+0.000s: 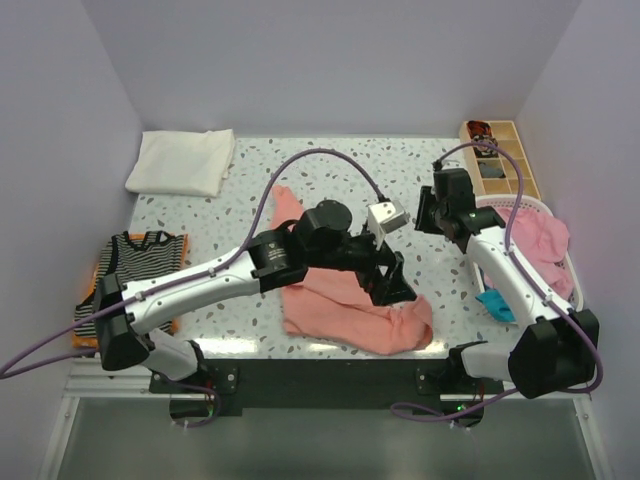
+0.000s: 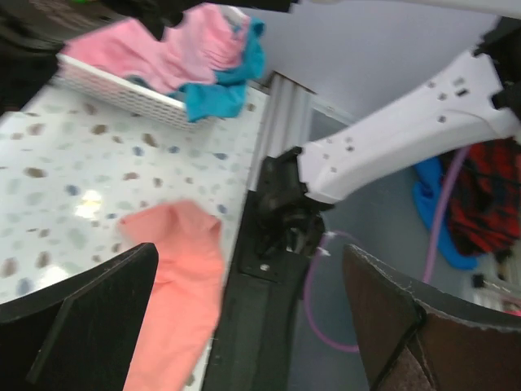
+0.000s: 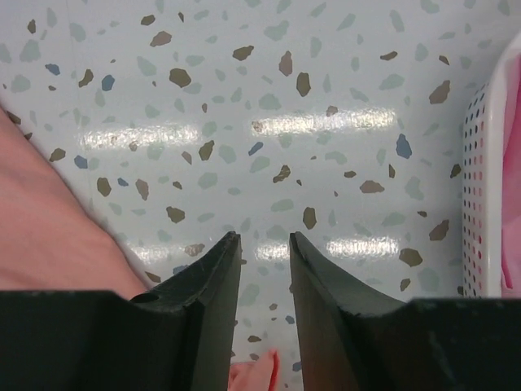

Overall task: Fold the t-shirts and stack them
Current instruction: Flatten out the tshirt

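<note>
The t-shirt's fold lies below my left gripper and to its left in the top view. My left gripper needs to swing sideways and down onto that fold.
A salmon-pink t-shirt lies crumpled near the table's front edge, one part trailing toward the back. My left gripper hovers over its right end, jaws wide apart and empty. In the left wrist view the gripper frames the t-shirt's edge and the table's front rail. My right gripper hangs over bare table right of the t-shirt. Its jaws stand a little apart with nothing between them, and salmon cloth lies to their left.
A folded white t-shirt lies at the back left, a striped one at the left edge. A white basket on the right holds pink t-shirts and a teal one. A wooden divider box stands behind it.
</note>
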Controlling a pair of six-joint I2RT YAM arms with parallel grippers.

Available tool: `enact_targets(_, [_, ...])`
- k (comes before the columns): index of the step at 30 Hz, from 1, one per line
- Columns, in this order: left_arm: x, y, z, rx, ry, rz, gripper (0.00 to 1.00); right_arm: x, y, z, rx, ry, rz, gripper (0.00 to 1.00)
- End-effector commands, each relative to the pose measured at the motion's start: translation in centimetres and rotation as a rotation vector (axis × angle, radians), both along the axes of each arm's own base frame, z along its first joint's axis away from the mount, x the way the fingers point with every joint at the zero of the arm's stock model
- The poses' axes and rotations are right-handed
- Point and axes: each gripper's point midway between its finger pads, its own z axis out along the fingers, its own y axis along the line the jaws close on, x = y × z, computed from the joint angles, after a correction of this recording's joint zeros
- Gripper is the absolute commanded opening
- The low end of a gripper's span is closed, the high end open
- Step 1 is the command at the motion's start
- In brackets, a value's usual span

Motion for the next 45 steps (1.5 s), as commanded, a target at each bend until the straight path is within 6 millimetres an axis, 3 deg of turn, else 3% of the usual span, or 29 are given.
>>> enact_targets(1, [5.1, 3.5, 3.0, 0.001, -0.199, 0.307, 1.0, -0.5, -0.7, 0.3, -0.011, -0.001, -0.043, 0.38])
enact_targets(2, [6.3, 4.9, 1.7, 0.057, -0.217, 0.384, 1.0, -0.8, -0.6, 0.2, -0.005, 0.017, -0.035, 0.38])
enact_targets(3, [7.4, 6.7, 2.1, 0.071, -0.24, 0.48, 1.0, -1.0, 0.1, 0.4, 0.022, 0.022, -0.01, 0.38])
enact_targets(4, [9.9, 9.2, 1.5, 0.126, -0.277, 0.664, 1.0, -1.4, 0.6, 0.3, 0.043, 0.034, 0.011, 0.39])
enact_targets(5, [11.4, 11.3, -0.6, 0.19, -0.27, 0.742, 1.0, -1.9, 0.9, 0.1, 0.057, 0.054, 0.029, 0.39])
enact_targets(7, [12.9, 14.4, -1.7, 0.222, -0.241, 0.825, 1.0, -3.1, 2.0, -0.2, 0.112, 0.087, 0.071, 0.4])
enact_targets(8, [14.3, 16.7, -4.2, 0.274, -0.186, 0.895, 1.0, -3.6, 2.0, -0.6, 0.117, 0.099, 0.074, 0.41])
enact_targets(10, [15.1, 18.7, -6.1, 0.308, -0.144, 0.966, 1.0, -5.7, 3.7, -1.6, 0.197, 0.163, 0.156, 0.42])
enact_targets(11, [15.1, 19.8, -8.6, 0.355, -0.098, 1.001, 1.0, -6.4, 4.3, -1.8, 0.227, 0.182, 0.183, 0.43])
enact_targets(12, [15.0, 20.0, -10.2, 0.386, -0.071, 1.012, 1.0, -7.4, 4.8, -2.7, 0.25, 0.215, 0.209, 0.43])
enact_targets(15, [13.6, 20.0, -15.6, 0.464, 0.065, 1.014, 1.0, -9.1, 6.7, -2.7, 0.348, 0.236, 0.293, 0.44])
enact_targets(17, [12.3, 20.1, -19.3, 0.509, 0.161, 1.012, 1.0, -9.5, 7.2, -2.6, 0.372, 0.23, 0.315, 0.44])
enact_targets(19, [11.3, 20.8, -21.5, 0.54, 0.205, 1.018, 1.0, -9.6, 7.1, -2.7, 0.365, 0.224, 0.313, 0.46])
enact_targets(23, [10.9, 22.8, -23.5, 0.627, 0.231, 1.102, 1.0, -9.4, 6.8, -2.7, 0.343, 0.227, 0.312, 0.46])
enact_targets(26, [11.4, 24.1, -23.7, 0.656, 0.214, 1.176, 1.0, -9.2, 7.0, -2.9, 0.347, 0.228, 0.317, 0.46])
enact_targets(29, [12.1, 23.7, -23.2, 0.632, 0.206, 1.178, 1.0, -9.2, 7.0, -3.5, 0.344, 0.239, 0.317, 0.46])
enact_targets(35, [12.3, 22.5, -25.1, 0.664, 0.236, 1.133, 1.0, -9.2, 6.7, -3.9, 0.324, 0.247, 0.312, 0.46])
enact_targets(38, [12.9, 22.2, -24.9, 0.635, 0.227, 1.137, 0.98, -9.1, 6.7, -3.9, 0.324, 0.244, 0.312, 0.46])
enact_targets(39, [13.2, 22.2, -24.7, 0.626, 0.218, 1.144, 0.95, -9.1, 6.7, -3.9, 0.324, 0.242, 0.312, 0.45])
enact_targets(42, [14.6, 22.4, -23.2, 0.589, 0.173, 1.182, 0.46, -9.1, 6.5, -4.1, 0.318, 0.244, 0.307, 0.44])
enact_targets(43, [15.3, 22.6, -22.2, 0.577, 0.147, 1.191, 0.19, -9.1, 6.5, -4.0, 0.316, 0.24, 0.305, 0.43])
enact_targets(45, [16.7, 23.0, -20.5, 0.556, 0.101, 1.221, 0.0, -9.1, 6.2, -4.1, 0.303, 0.239, 0.296, 0.41])
